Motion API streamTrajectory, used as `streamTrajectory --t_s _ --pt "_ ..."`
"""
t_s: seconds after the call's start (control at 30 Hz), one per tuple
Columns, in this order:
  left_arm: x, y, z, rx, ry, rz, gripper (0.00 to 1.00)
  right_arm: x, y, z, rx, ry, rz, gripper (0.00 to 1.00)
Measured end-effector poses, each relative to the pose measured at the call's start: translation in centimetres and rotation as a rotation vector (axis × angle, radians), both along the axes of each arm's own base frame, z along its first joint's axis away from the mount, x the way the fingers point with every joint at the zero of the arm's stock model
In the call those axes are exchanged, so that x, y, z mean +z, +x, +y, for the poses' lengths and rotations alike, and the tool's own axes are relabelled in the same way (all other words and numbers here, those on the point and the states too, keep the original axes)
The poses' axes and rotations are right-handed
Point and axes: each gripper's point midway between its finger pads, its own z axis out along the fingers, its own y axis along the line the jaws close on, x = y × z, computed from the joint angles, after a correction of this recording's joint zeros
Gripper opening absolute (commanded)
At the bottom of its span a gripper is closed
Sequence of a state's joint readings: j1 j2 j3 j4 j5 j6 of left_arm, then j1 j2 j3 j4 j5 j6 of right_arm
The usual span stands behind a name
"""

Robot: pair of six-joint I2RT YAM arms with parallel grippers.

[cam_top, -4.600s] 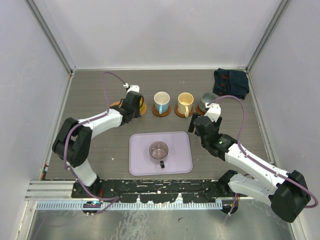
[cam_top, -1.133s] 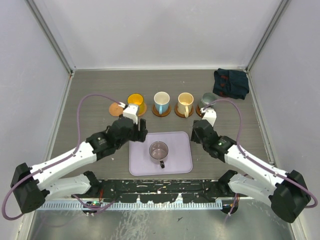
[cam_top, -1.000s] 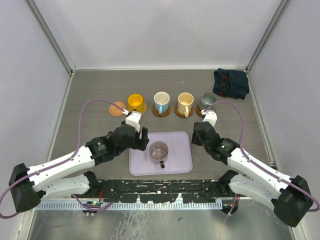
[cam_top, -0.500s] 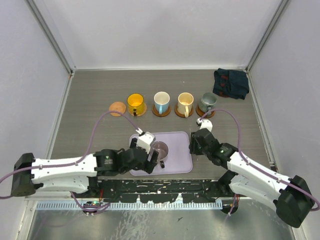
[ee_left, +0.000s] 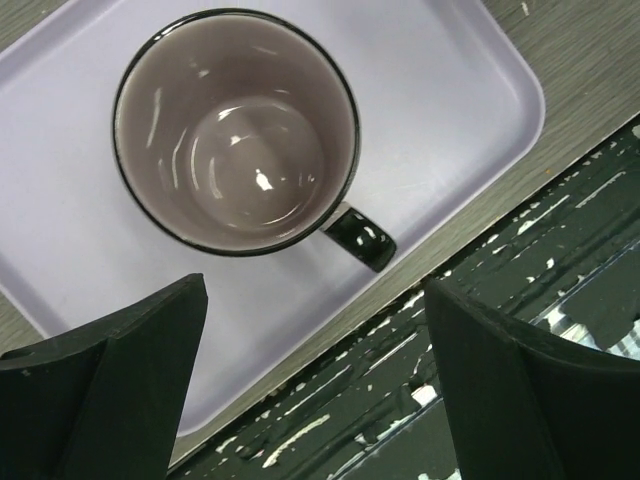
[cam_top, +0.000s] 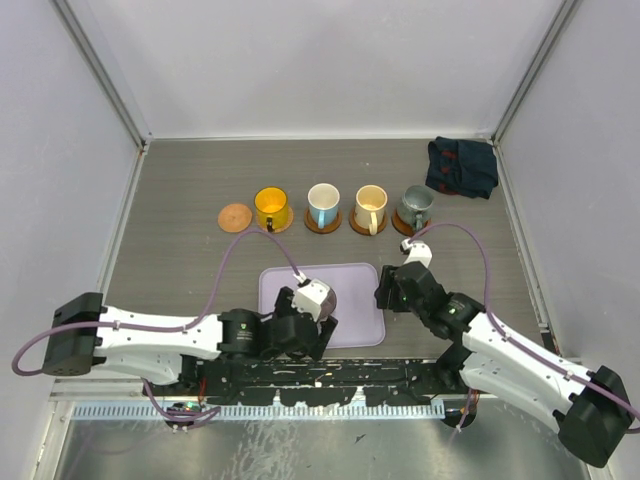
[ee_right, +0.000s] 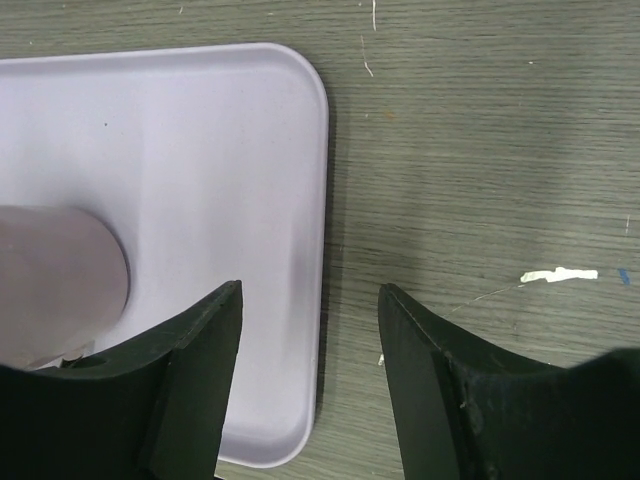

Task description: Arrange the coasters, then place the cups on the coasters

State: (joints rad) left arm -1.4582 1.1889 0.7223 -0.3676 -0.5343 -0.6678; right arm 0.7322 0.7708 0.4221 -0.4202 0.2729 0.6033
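Note:
I need to turn my left gripper outward and down around the purplish-grey cup's dark handle, which slants ahead of my fingers in the wrist view.
A bare coaster lies at the left end of the back row. To its right, three more coasters carry the orange cup, the white-and-blue cup and the cream cup. The metallic cup ends the row on a coaster. The purplish-grey cup stands upright on the lilac tray, its dark handle towards the near edge. My left gripper hovers open just above and near of it, holding nothing. My right gripper is open over the tray's right edge.
A dark folded cloth lies at the back right corner. The black, paint-chipped base rail runs just beyond the tray's near edge. Grey walls close in the table on three sides.
My left arm swung back from the coaster row to above the cup on the tray, its jaws spreading wider. My right gripper drew nearer along the tray's right edge and closed partway.

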Motion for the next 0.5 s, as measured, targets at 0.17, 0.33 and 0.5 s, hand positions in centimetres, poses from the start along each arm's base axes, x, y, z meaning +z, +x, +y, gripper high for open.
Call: streamTrajectory --t_s 0.17,0.33,0.5 --pt "0.0 -0.1 -1.4 0.008 -0.017 -0.008 0.94 -0.1 -0.2 -0.1 -0.002 0.009 -0.002 0.62" --pt "0.2 0.5 -2.2 0.053 -0.025 -0.020 0.94 0.6 -0.2 -0.1 -0.006 0.030 -0.021 0.62" --pt "-0.2 1.0 -2.7 0.108 -0.009 -0.023 0.91 0.7 -0.2 -0.1 -0.008 0.035 -0.024 0.62"
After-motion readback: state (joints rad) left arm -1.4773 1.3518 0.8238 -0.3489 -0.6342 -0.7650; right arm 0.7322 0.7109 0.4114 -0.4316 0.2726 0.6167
